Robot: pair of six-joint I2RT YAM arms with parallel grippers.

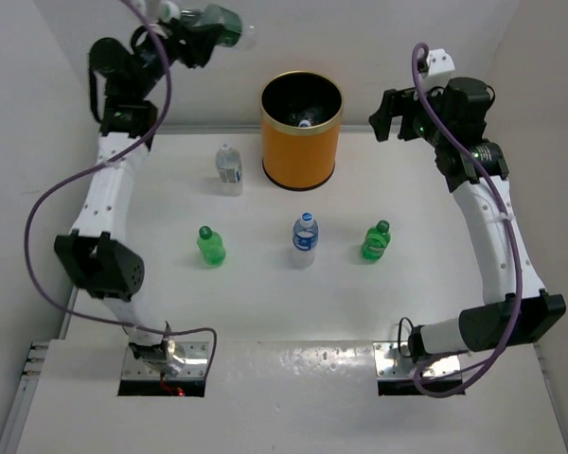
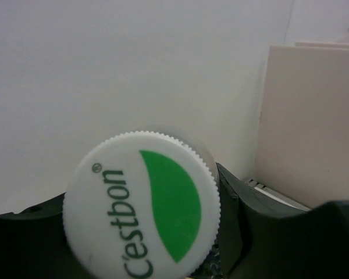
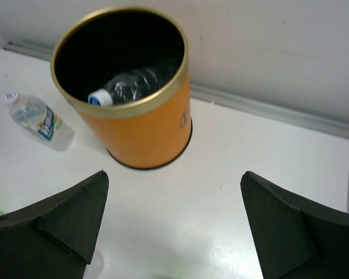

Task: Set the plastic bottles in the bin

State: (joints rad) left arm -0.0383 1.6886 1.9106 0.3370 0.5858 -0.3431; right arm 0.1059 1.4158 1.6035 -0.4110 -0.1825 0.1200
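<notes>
My left gripper should move over the bin's opening [image 1: 298,97], below it and to its right in the top view, then lower and release the bottle with the green label.
My left gripper [image 1: 216,28] is raised high at the back left, left of the bin, shut on a plastic bottle [image 1: 235,26] with a green label. Its white and green cap [image 2: 142,214] fills the left wrist view between the dark fingers [image 2: 262,232]. The orange bin [image 1: 301,142] with a gold rim stands at the back centre and holds a clear blue-capped bottle [image 3: 128,87]. My right gripper [image 1: 386,112] is open and empty, hovering right of the bin [image 3: 145,128]. On the table are a clear bottle [image 1: 228,168], two green bottles [image 1: 210,246] [image 1: 376,240] and a blue-capped clear bottle [image 1: 305,238].
White walls enclose the table at the back and both sides. The clear bottle left of the bin also shows in the right wrist view [image 3: 38,119]. The arm bases sit at the near edge.
</notes>
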